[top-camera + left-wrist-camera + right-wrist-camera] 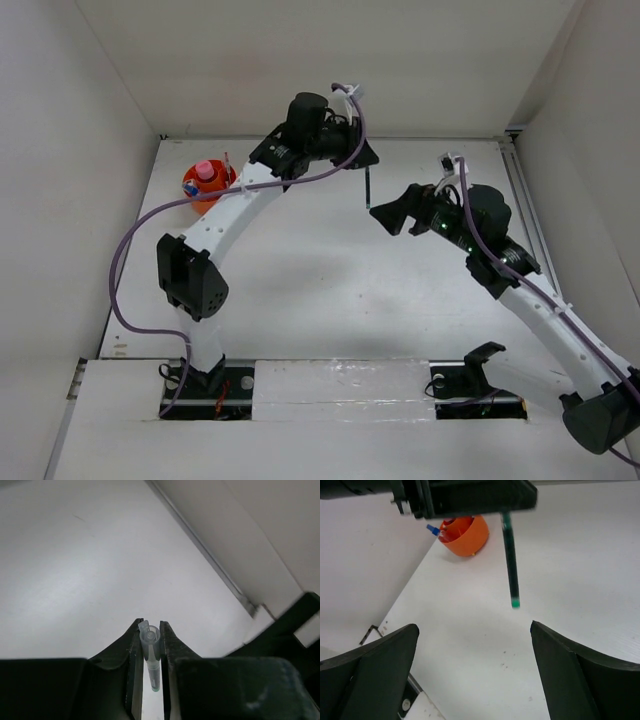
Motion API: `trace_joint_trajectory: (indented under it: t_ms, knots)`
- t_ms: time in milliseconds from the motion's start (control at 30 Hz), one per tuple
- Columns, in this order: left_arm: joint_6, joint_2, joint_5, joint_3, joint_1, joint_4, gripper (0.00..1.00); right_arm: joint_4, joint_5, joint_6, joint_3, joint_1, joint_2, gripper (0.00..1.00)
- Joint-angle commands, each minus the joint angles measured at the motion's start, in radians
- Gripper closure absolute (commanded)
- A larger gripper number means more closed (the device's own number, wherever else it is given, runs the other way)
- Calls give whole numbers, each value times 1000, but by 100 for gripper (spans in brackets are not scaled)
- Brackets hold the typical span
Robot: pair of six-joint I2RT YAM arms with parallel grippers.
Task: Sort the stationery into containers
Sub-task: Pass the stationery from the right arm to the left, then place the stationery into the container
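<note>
My left gripper needs to turn and swing over to the orange cup [213, 178] next, then lower the upright dark green pen beside the red-white pen, because that cup already has stationery in it.
My left gripper [366, 157] is shut on the dark green pen [368, 188] and holds it upright above the table at the far middle. In the left wrist view the pen's clear cap end [150, 645] sits between the closed jaws of the left gripper [150, 625]. My right gripper [393, 216] is open and empty, just right of the pen and apart from it. In the right wrist view the pen [510, 560] hangs ahead of the open right gripper [474, 627]. The orange cup [207, 190] stands at the far left and holds a pink tube [205, 171], a blue-capped bottle [190, 187] and a red-white pen [227, 161].
White walls enclose the table [330, 290] on the left, back and right. A metal rail [525, 210] runs along the right edge. The cup also shows in the right wrist view [470, 537], far left behind the left arm.
</note>
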Motion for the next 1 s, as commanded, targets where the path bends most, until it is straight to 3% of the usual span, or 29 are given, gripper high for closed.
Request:
trace_joint_trajectory:
  t_ms: [0,133,367,500,633,967]
  knots:
    - [127,-7,-302,135,24,-101,100,-4,91,-27,-27,-14,-44,0]
    - [245,42,-544,184,96,-112,100,-64,103,-50,-53,-23,-86,0]
    - [335,209,-690,394,294,-171,100,-144,80,-70,-104,-23,-187,0]
    - [276,229,-676,365,418,-158,100,-171,80,-80,-136,-23,-236,0]
    - [267,238,-713,304,474,-115,100,-150,11,-67,-173,-23,-250,0]
    - [308,229,-849,149,503,-47,100,-141,-1,-58,-202,-23,-268,0]
